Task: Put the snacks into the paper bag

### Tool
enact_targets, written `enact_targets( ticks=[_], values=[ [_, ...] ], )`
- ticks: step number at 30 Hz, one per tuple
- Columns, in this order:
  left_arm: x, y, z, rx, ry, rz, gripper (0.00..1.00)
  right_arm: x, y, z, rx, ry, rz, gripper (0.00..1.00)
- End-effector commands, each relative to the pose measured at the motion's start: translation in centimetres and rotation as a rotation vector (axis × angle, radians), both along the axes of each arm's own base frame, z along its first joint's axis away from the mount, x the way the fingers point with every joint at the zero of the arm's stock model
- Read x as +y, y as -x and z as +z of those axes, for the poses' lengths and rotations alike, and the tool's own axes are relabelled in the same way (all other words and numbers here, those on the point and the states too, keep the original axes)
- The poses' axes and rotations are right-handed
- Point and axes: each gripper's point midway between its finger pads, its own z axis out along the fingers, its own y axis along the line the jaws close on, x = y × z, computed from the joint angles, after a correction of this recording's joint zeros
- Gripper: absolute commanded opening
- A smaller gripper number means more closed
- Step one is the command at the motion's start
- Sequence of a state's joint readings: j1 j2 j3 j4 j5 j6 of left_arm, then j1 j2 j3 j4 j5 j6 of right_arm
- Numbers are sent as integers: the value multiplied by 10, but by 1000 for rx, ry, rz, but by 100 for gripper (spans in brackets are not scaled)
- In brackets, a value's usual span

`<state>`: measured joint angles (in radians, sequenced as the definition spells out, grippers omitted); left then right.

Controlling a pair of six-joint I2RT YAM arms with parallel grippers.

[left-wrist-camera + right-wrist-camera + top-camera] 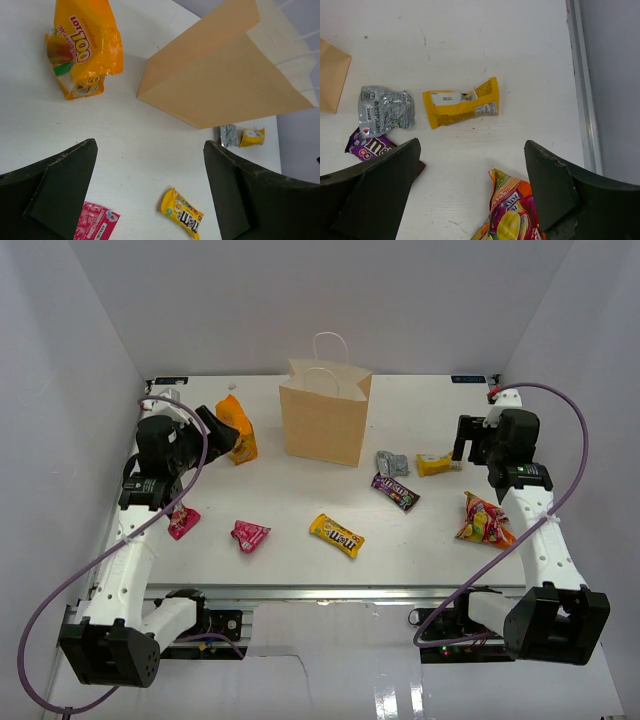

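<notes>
The orange packet is outward of my open fingertips, so I will move my left gripper outward over the packet and then down onto its crimped edge (239,422) (103,69) to close.
The tan paper bag (325,415) (225,75) stands upright at the back middle. Snacks lie around it: an orange packet (238,430) (85,45), standing upright, two pink ones (183,522) (250,535), a yellow M&M's packet (337,535) (182,215), a silver one (391,462) (385,110), a small yellow one (436,464) (462,102), a purple-brown one (395,491) (367,145) and a multicoloured one (485,520) (512,215). My left gripper (215,428) (150,144) hovers open beside the orange packet. My right gripper (468,440) (471,145) hangs open, empty, above the small yellow packet.
White walls close in the table (300,490) on the left, back and right. A metal rail (580,75) marks the right edge, close to my right gripper. The bag's two white cord handles (330,340) stick up above its mouth.
</notes>
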<state>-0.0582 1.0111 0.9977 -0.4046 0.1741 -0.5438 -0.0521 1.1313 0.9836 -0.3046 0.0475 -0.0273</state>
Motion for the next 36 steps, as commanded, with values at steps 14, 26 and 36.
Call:
enact_targets(
  ticks=[14, 26, 36],
  values=[
    [-6, -128, 33, 229, -107, 246, 98, 88, 32, -1, -2, 77, 792, 90],
    [-11, -180, -39, 366, -284, 363, 93, 94, 37, -28, 51, 22, 820, 90],
    [-2, -192, -93, 450, -370, 421, 92, 90, 34, -37, 79, 28, 805, 90]
  ],
)
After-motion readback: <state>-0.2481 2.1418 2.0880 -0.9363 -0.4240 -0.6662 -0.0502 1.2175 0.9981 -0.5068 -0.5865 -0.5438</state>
